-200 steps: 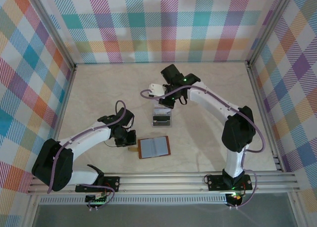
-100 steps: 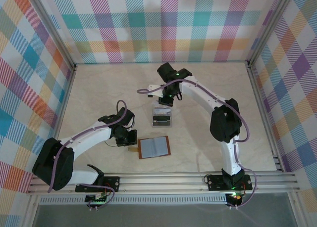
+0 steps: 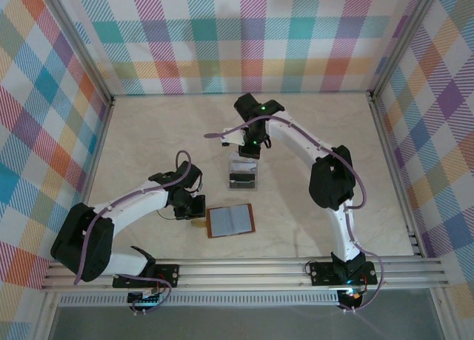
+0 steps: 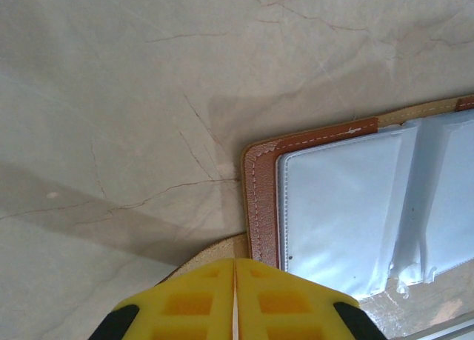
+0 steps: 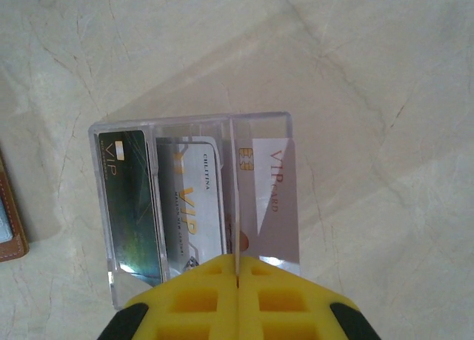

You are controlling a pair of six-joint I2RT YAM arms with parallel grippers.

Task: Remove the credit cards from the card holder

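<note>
The credit card's edge already reaches into the far slot of the clear stand below, so my right gripper should lower the card deeper and release it.
The reddish-brown card holder [image 3: 230, 220] lies open on the table, its greyish clear pockets [image 4: 348, 207] facing up. My left gripper [image 3: 195, 210] sits at its left edge, shut [image 4: 235, 262] on nothing above the tan snap tab [image 4: 218, 250]. My right gripper [image 3: 249, 146] hangs over a clear stand [image 3: 242, 174]. It is shut [image 5: 237, 257] on a thin credit card seen edge-on [image 5: 236, 184], which reaches into the stand [image 5: 192, 121]. In the stand are a dark green card [image 5: 133, 199], a white card [image 5: 191, 199] and a pale pinkish card face [image 5: 274, 199].
Metal frame posts and checkered walls close in the pale marble table [image 3: 148, 132] on three sides. The near rail [image 3: 244, 270] carries both arm bases. A corner of the card holder [image 5: 9, 221] shows left of the stand.
The right arm's elbow has swung left and its gripper has shifted slightly left above the stand. The left arm and the card holder have stayed put.
</note>
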